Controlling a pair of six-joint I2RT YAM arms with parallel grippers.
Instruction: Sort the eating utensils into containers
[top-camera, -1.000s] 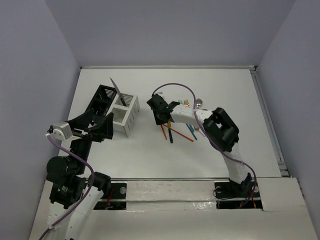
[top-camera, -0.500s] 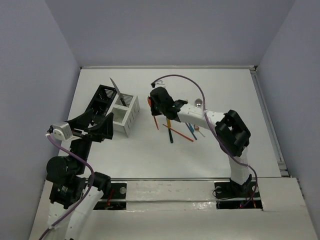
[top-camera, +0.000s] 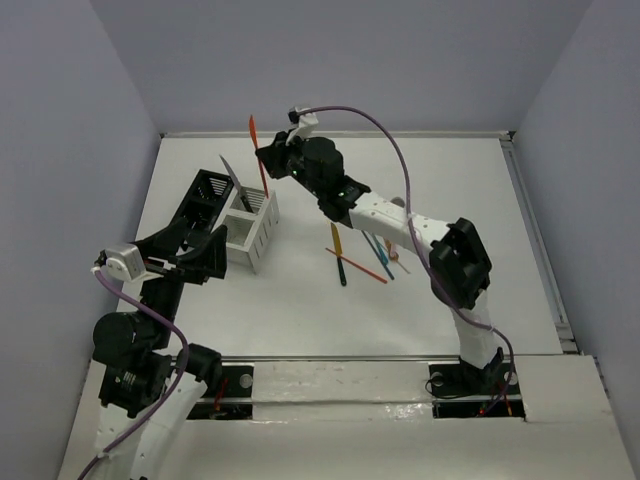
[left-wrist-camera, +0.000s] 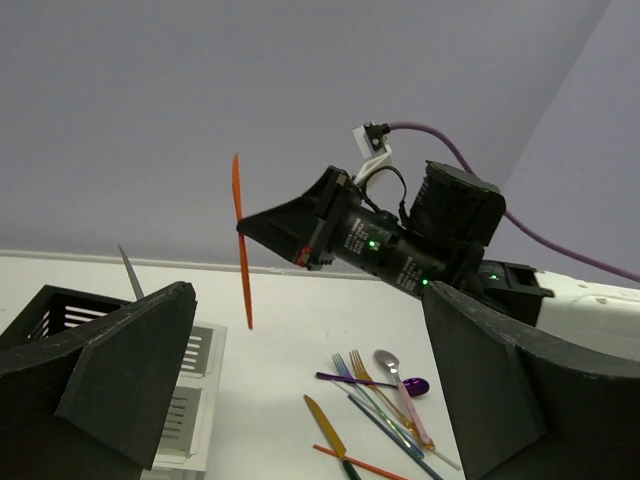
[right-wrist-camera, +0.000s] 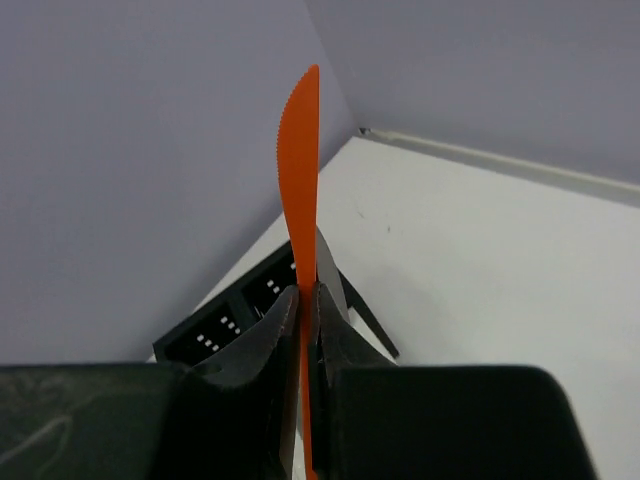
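My right gripper lowers toward the left in the top view next and releases the orange knife where the silver knife leans in the white caddy's far section (top-camera: 254, 200).
My right gripper (top-camera: 268, 160) is shut on an orange knife (top-camera: 258, 150) and holds it upright in the air above the far end of the white caddy (top-camera: 252, 232). The black caddy (top-camera: 203, 200) stands just left of the white one. A silver knife (top-camera: 238, 180) leans in the caddies. In the right wrist view the orange knife (right-wrist-camera: 300, 150) rises between my fingertips (right-wrist-camera: 303, 300), with the black caddy (right-wrist-camera: 235, 315) below. The other utensils (top-camera: 365, 255) lie in a loose pile to the right. My left gripper (top-camera: 200, 255) is open and empty by the caddies' near side.
In the left wrist view the pile shows a gold knife (left-wrist-camera: 324, 424), a purple spoon (left-wrist-camera: 416, 385), a silver spoon (left-wrist-camera: 386, 360), forks and thin sticks. A raised rail (top-camera: 535, 230) runs along the table's right edge. Walls close in the back and sides.
My right gripper has risen from the pile with the orange knife and swung left and away, from beside the pile to above the white caddy. The left arm has not moved.
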